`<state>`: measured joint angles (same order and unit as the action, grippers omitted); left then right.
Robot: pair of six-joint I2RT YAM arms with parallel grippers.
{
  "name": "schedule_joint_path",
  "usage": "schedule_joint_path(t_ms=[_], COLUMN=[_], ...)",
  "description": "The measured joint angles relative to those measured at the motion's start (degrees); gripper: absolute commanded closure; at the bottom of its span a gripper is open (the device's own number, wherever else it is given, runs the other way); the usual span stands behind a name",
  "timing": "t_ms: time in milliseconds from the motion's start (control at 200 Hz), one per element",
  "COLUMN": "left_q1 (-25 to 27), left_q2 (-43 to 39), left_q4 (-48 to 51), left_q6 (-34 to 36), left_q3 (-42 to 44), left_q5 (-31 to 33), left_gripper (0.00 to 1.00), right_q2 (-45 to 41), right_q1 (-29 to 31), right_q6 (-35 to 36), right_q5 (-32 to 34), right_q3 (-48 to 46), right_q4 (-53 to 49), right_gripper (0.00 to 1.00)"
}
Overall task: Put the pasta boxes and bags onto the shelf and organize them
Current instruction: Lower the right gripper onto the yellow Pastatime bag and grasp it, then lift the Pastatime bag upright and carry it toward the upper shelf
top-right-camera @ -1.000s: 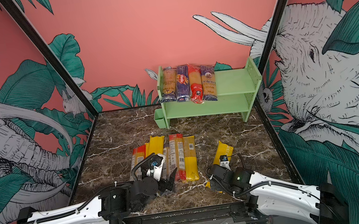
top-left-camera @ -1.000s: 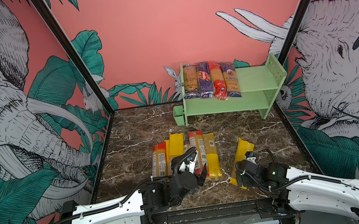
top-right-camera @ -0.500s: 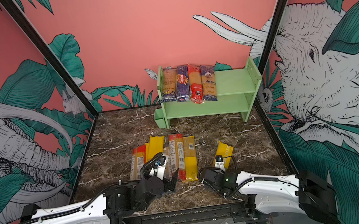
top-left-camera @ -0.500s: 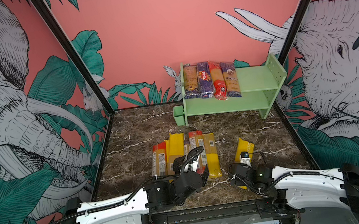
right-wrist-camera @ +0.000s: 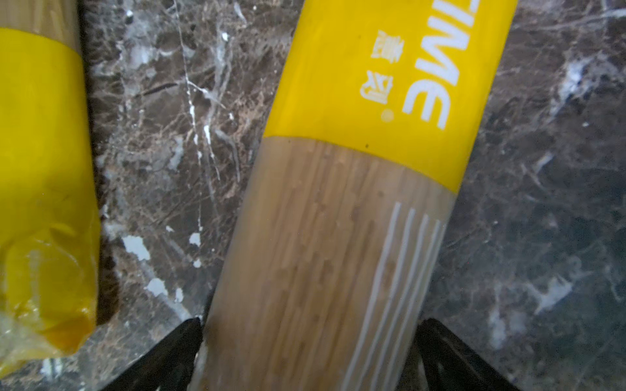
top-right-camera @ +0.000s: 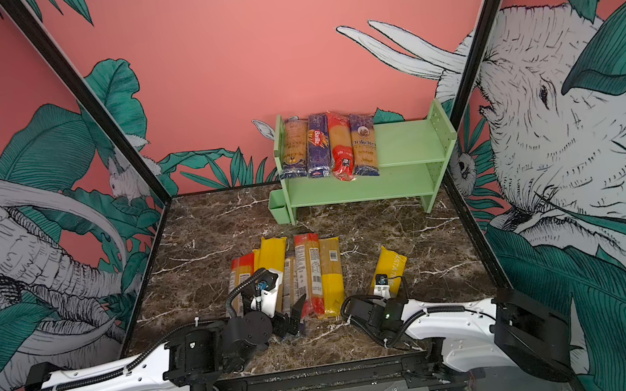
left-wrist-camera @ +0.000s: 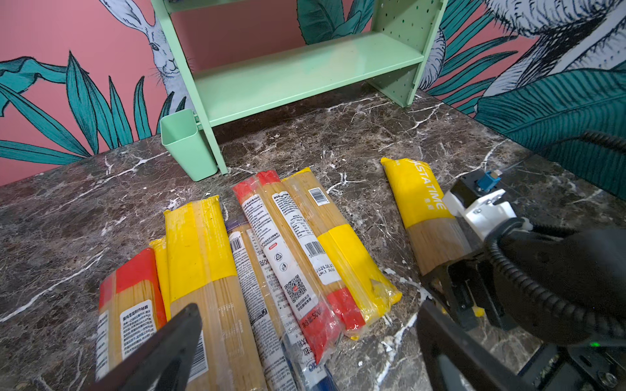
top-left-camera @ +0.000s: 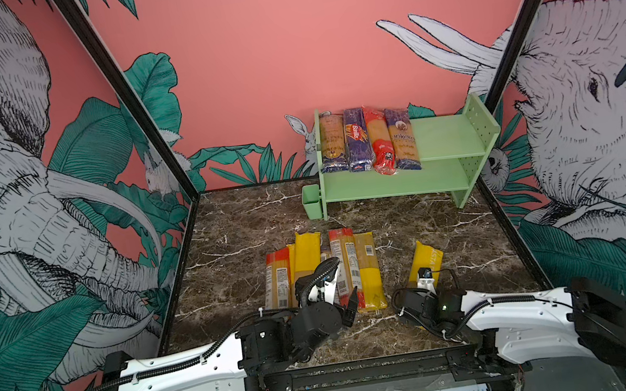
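My right gripper should stay low next and close both fingers across the bag's width, because the spaghetti bag's clear middle part point(right-wrist-camera: 306, 352) is between its open fingers.
A yellow-ended spaghetti bag point(top-left-camera: 430, 257) point(top-right-camera: 393, 262) lies alone on the marble at the right. My right gripper point(right-wrist-camera: 311, 342) is open, with one finger on each side of the bag's clear middle. Several more pasta bags point(top-left-camera: 330, 265) point(left-wrist-camera: 271, 257) lie side by side at the centre. My left gripper point(left-wrist-camera: 305, 338) point(top-left-camera: 350, 304) hovers open over their near ends and holds nothing. The light green shelf point(top-left-camera: 441, 135) point(top-right-camera: 404, 141) stands at the back right. Several packs, one of them a dark blue Barilla box point(top-left-camera: 355, 139), lie on the left of its top tier.
A small green cup point(top-left-camera: 312, 203) point(left-wrist-camera: 186, 145) hangs on the shelf's left side. The shelf's lower tier point(left-wrist-camera: 305, 78) is bare. Patterned walls close in the marble table point(top-left-camera: 244, 223) on three sides. My two arms lie low along the front edge.
My right arm has stretched out and dropped low over the yellow-ended bag, so its open jaws now straddle it. The left gripper has shifted slightly over the pile.
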<state>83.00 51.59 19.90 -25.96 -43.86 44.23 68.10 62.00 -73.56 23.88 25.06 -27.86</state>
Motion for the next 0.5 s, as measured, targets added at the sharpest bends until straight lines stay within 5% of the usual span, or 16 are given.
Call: schedule_joint_path(t_ms=[70, 195, 500], left_q1=[0.17, 0.24, 0.59], left_q2=[-1.29, -4.42, -9.84], left_q4=[0.28, 0.57, 2.80], left_q6=[-0.04, -0.48, -0.96], left_q3=[0.46, 1.38, 2.56], left_q5=[0.15, 0.37, 0.52], left_gripper=[0.01, 0.01, 0.01], right_q2=[0.70, 2.08, -5.49], right_q1=[0.17, 0.20, -0.11], right_q6=[0.04, 0.20, -2.19], right_q5=[1.20, 3.50, 3.48], right_q3=[-1.22, -1.64, -2.73], right_q4=[1.60, 3.48, 3.41], right_gripper=[0.10, 0.41, 0.97])
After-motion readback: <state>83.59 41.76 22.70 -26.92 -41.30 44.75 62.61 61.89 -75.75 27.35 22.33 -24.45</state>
